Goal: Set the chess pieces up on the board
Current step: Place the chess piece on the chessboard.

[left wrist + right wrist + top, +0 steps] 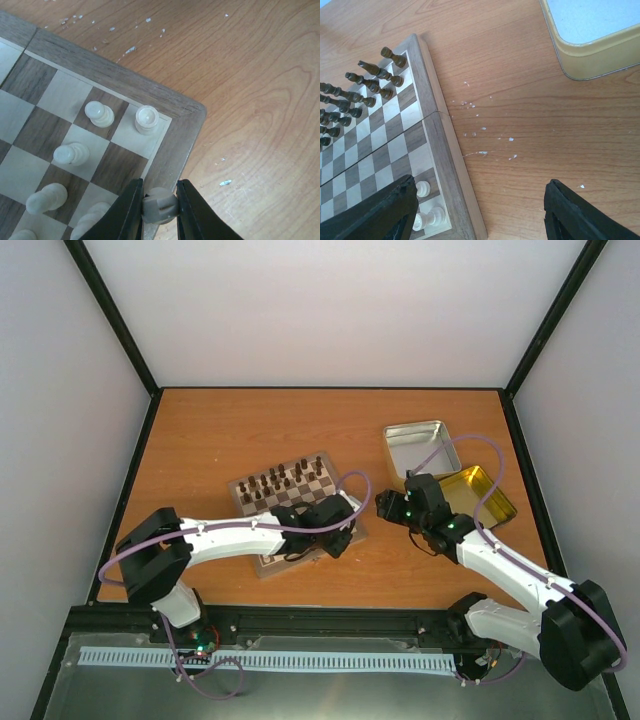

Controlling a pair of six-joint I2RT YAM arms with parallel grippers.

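Observation:
My left gripper should next move over the empty dark square beside the rook, go down and release, because that square is below it, to the left in the wrist view.
The chessboard (pixel 262 565) lies left of the table's middle, with dark chessmen along its far rows. In the left wrist view my left gripper (pixel 160 207) is shut on a cream chess piece (pixel 160 204), held over the board's rim (pixel 165 175) near its corner. Several cream pieces stand on nearby squares, among them a pawn (pixel 99 113) and a rook (pixel 146 119). My right gripper (pixel 477 212) is open and empty above bare table right of the board (pixel 437 145). Two cream pieces (pixel 422 189) show by its left finger.
An open silver tin (pixel 416 447) and a gold tin half (pixel 476 496) sit at the right back, the gold rim also in the right wrist view (pixel 590 60). White flecks (pixel 482 152) dot the orange table. Dark chessmen (pixel 370 82) crowd the board's far end.

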